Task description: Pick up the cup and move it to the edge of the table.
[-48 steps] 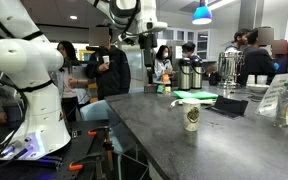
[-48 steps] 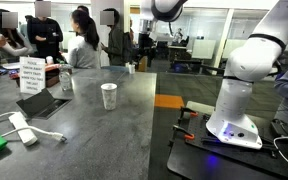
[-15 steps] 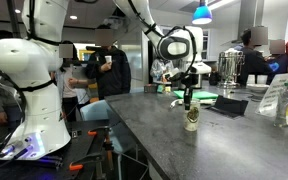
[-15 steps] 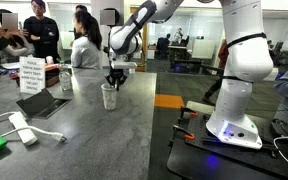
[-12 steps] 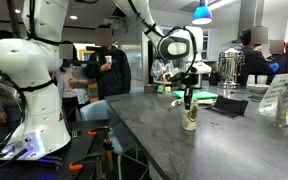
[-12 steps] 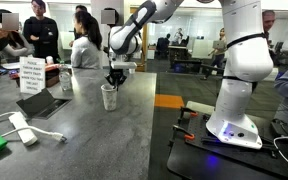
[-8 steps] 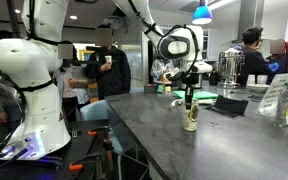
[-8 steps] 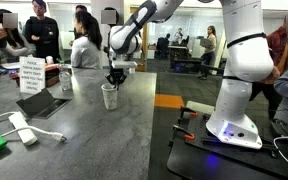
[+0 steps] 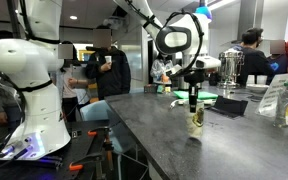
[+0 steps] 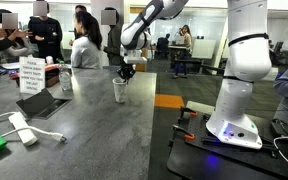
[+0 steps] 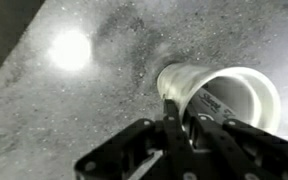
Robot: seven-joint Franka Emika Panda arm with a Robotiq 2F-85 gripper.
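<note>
The robot's gripper should bring the cup toward the table edge by the robot base and lower it there, because the cup is still inward of that edge.
The cup is a small cream paper cup with a dark round logo; it also shows in the other exterior view, cup. My gripper comes down on it from above and is shut on its rim, one finger inside and one outside. In the wrist view the cup shows its open mouth, with the gripper clamped on the near wall. Below lies the dark grey table, table. Whether the cup's base touches the surface I cannot tell.
Steel urns, a black tray and a standing sign lie beyond the cup. A sign, a black pad and a white adapter sit across the table. The robot base stands past the table's edge.
The gripper has finished closing on the cup's rim and has carried the cup sideways a short way across the table. The arm has shifted with it.
</note>
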